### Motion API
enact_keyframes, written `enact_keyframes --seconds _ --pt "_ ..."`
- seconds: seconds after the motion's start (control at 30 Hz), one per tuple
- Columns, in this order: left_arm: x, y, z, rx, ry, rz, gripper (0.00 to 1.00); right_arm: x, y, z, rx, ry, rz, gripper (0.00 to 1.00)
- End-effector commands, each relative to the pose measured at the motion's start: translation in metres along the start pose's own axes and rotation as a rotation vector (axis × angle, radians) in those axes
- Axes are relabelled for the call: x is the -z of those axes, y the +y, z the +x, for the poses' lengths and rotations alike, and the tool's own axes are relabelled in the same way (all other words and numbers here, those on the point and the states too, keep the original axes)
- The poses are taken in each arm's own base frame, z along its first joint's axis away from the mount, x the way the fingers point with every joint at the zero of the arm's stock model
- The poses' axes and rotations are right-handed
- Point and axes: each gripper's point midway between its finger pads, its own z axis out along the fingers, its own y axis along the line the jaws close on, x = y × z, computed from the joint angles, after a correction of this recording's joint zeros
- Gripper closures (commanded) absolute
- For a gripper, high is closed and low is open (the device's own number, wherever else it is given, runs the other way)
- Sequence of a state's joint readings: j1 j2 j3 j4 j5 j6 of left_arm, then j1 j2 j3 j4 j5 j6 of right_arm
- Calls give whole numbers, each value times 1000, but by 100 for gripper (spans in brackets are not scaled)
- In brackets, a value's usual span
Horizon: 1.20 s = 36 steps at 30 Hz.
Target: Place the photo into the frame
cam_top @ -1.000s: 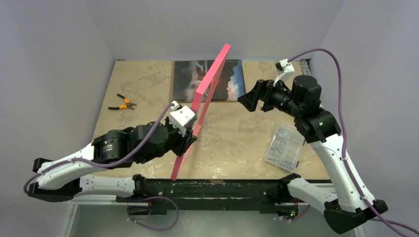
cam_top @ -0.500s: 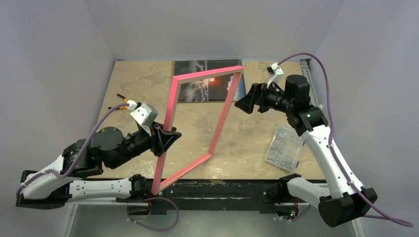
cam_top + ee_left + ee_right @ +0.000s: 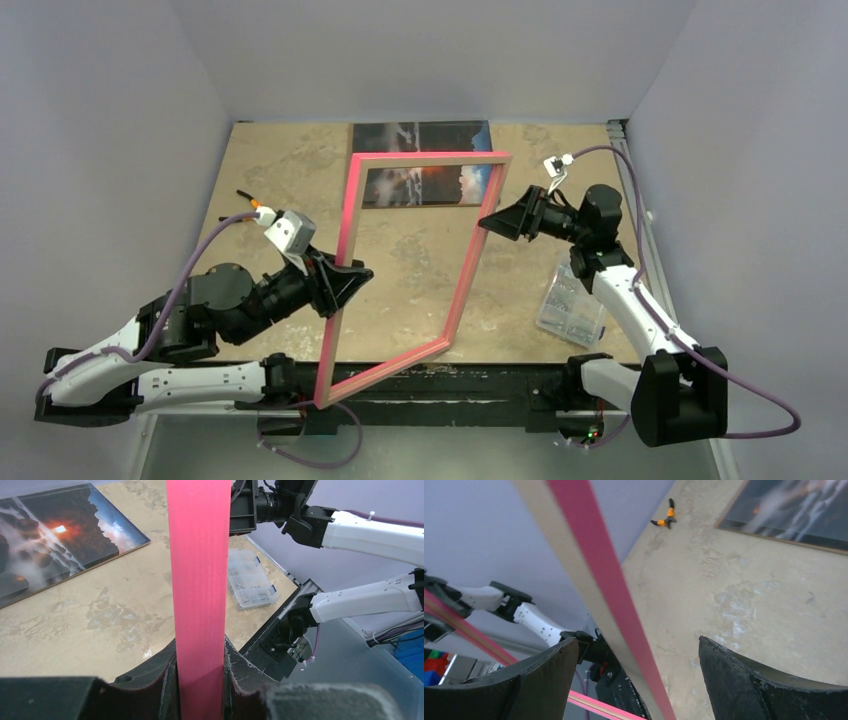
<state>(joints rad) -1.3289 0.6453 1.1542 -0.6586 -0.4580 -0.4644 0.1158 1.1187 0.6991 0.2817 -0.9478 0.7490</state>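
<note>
My left gripper should next stay nearly still on the frame's pink bar (image 3: 199,580) between its fingers and open to let go of it, since my right gripper straddles the frame's opposite bar.
The frame (image 3: 469,270), pink-bordered with a tan back, stands tilted above the table, its opening facing up toward the top camera. My left gripper (image 3: 345,283) is shut on the frame's left bar; in the left wrist view the pink bar (image 3: 199,580) runs up from between the pads of that gripper (image 3: 200,655). My right gripper (image 3: 490,222) is open beside the frame's right bar. In the right wrist view that bar (image 3: 594,555) crosses the gap of the right gripper (image 3: 638,640), touching neither finger. The photo (image 3: 425,135) lies picture-up at the table's far edge, partly seen through the frame.
Orange-handled pliers (image 3: 250,205) lie at the far left of the table. A clear plastic parts box (image 3: 575,300) sits at the right, under my right arm. The frame's lower corner hangs over the black rail at the table's near edge.
The frame has swung from edge-on to face-on toward the top camera. My left arm has drawn back to the left with it. My right gripper has moved nearer and lower, to the right bar.
</note>
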Motion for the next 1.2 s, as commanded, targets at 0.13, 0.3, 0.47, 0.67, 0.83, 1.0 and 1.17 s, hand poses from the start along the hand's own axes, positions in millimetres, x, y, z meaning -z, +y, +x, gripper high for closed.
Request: enact_keyframes --seconds 0.13,0.3,0.47,0.67,0.83,1.0,1.17 --pt "-2 -12 -13 82 -71 52 100 6 64 -17 148 -49 -265 13" --pt "-1 -15 -12 104 -85 76 100 -4 71 -9 133 -24 -314 18" --pt "0 -9 -8 125 -83 54 100 -5 77 -5 106 -14 -365 45" --pt "0 -2 -1 150 -82 24 100 -5 75 -6 88 -27 -349 86" --pt "0 20 11 199 -66 -92 96 -11 59 -12 102 -27 -221 100" --pt "0 48 35 281 -31 -262 50 -6 29 -26 109 -59 67 100" --pt "-9 53 51 290 9 -318 16 0 15 -33 82 -68 188 100"
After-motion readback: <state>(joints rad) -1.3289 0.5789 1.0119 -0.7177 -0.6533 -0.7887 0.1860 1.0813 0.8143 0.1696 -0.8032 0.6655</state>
